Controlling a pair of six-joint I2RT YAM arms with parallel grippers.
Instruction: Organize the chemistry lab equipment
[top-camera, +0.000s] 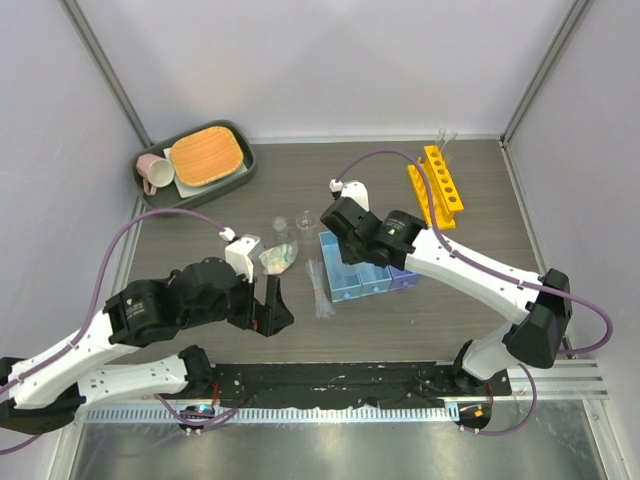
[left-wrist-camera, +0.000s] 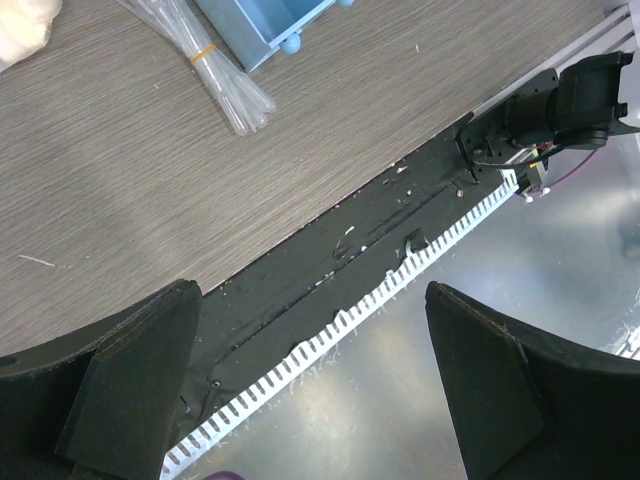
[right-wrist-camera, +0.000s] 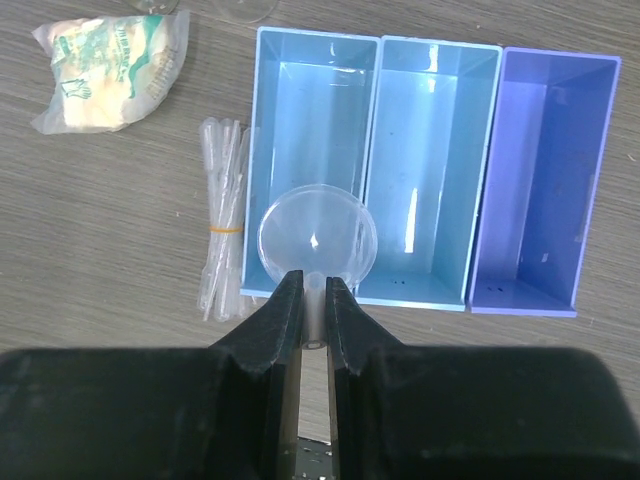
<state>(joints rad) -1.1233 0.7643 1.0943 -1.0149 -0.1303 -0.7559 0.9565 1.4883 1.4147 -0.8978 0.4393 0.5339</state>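
My right gripper brings the funnel down next between the sides of the tray's empty section beside the pipettes, into the section's near end (top-camera: 343, 277) (right-wrist-camera: 310, 238). The funnel's opening hangs there.
My right gripper (right-wrist-camera: 314, 290) is shut on the stem of a clear funnel (right-wrist-camera: 318, 240), whose round mouth hangs over the near end of the left compartment of the blue three-compartment tray (right-wrist-camera: 375, 150). From above, that gripper (top-camera: 343, 226) hovers at the tray's (top-camera: 345, 285) far left. A clear pipette bundle (right-wrist-camera: 222, 230) with a yellow band lies just left of the tray. My left gripper (left-wrist-camera: 310, 300) is open and empty, over the table's front edge. The yellow-orange rack (top-camera: 437, 185) stands at the back right. Two small beakers (top-camera: 281, 226) stand behind the tray.
A small white-and-green packet (right-wrist-camera: 110, 60) lies left of the pipettes. A grey tray (top-camera: 195, 160) with an orange pad and a pink mug (top-camera: 152, 172) sits at the back left. The black base rail (left-wrist-camera: 330, 250) runs along the table's near edge.
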